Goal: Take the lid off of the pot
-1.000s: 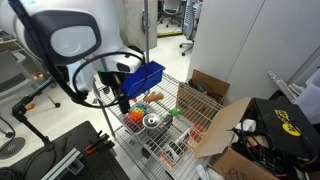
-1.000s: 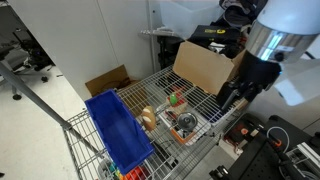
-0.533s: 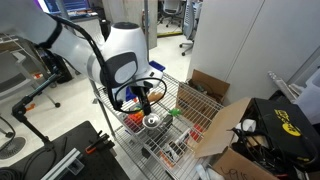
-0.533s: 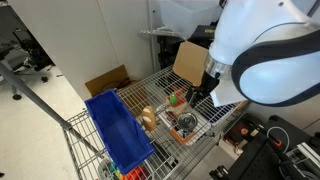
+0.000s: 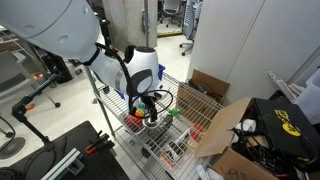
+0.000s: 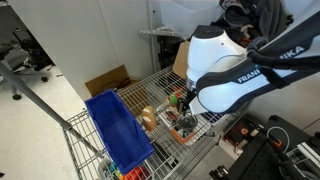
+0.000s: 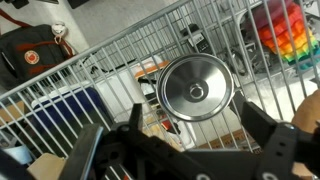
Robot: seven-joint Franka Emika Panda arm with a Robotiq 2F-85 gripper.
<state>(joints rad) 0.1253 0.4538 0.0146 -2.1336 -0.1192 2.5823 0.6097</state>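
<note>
My gripper will next go down toward the small knob at the centre of the lid. Then it will bring its open fingers around the knob.
In the wrist view the lid (image 7: 196, 88) is a shiny silver disc with a small knob at its centre, lying flat on the pot. It covers the pot, which is mostly hidden beneath it. My gripper (image 7: 198, 122) is open and empty, with its dark fingers (image 7: 262, 122) spread to either side, just below the lid in the picture. In both exterior views the gripper (image 5: 151, 110) (image 6: 187, 110) hangs low over the small steel pot (image 5: 152, 122) (image 6: 186, 125), with the lid still largely visible.
A blue bin (image 6: 117, 130) (image 7: 60, 112) lies on the rack beside the pot. Colourful toys (image 7: 283, 28) and an orange object (image 7: 308, 105) lie near the lid. An open cardboard box (image 5: 236, 166) (image 6: 205, 62) stands at the rack's edge. A backpack (image 7: 30, 55) lies below.
The arm has swung over the rack and come down, bringing the gripper from beside the toys to just above the pot. The lid and pot have not moved.
</note>
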